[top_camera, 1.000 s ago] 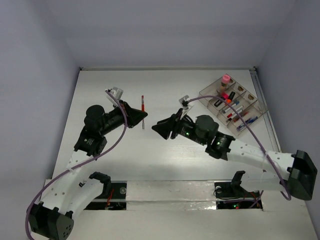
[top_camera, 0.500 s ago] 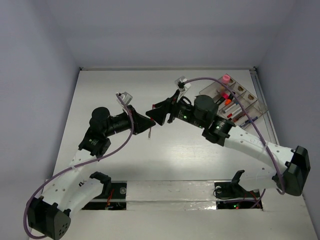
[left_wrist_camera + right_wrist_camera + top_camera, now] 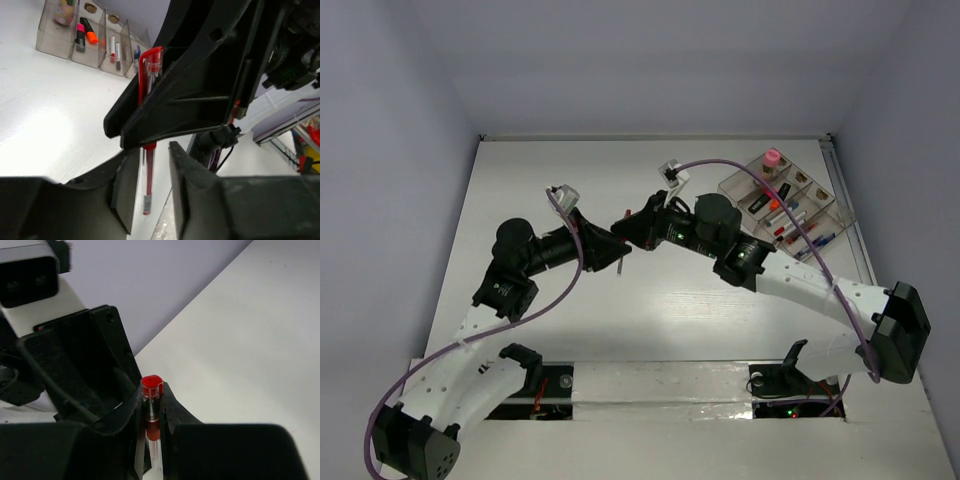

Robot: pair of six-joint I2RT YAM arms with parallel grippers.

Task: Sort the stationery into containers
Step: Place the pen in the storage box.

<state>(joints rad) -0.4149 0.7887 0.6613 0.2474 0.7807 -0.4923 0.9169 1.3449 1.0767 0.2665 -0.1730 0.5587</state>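
Note:
My right gripper swings to the right in the top view next, then turns and lowers over the clear compartment tray's near-end section (image 3: 815, 243), where slim pens already lie.
A thin red pen (image 3: 620, 262) hangs upright above the table's middle, where both grippers meet. My right gripper (image 3: 152, 392) is shut on the red pen (image 3: 151, 382) just below its cap. My left gripper (image 3: 151, 148) straddles the lower barrel of the pen (image 3: 148, 172); its jaws stand slightly apart, with a gap on the right side. Seen from above, the left gripper (image 3: 616, 248) comes from the left and the right gripper (image 3: 624, 228) from the right. The clear compartment tray (image 3: 728, 188) at the back right holds pens, an orange marker and a pink-capped bottle (image 3: 772, 158).
The tray (image 3: 50, 46) also shows at the top left of the left wrist view. Purple cables loop over both arms. The left wrist camera housing (image 3: 30, 275) fills the upper left of the right wrist view.
The left gripper carried the red pen a little to the right. The right gripper swung left to meet it and closed on the pen. The left jaws have eased apart.

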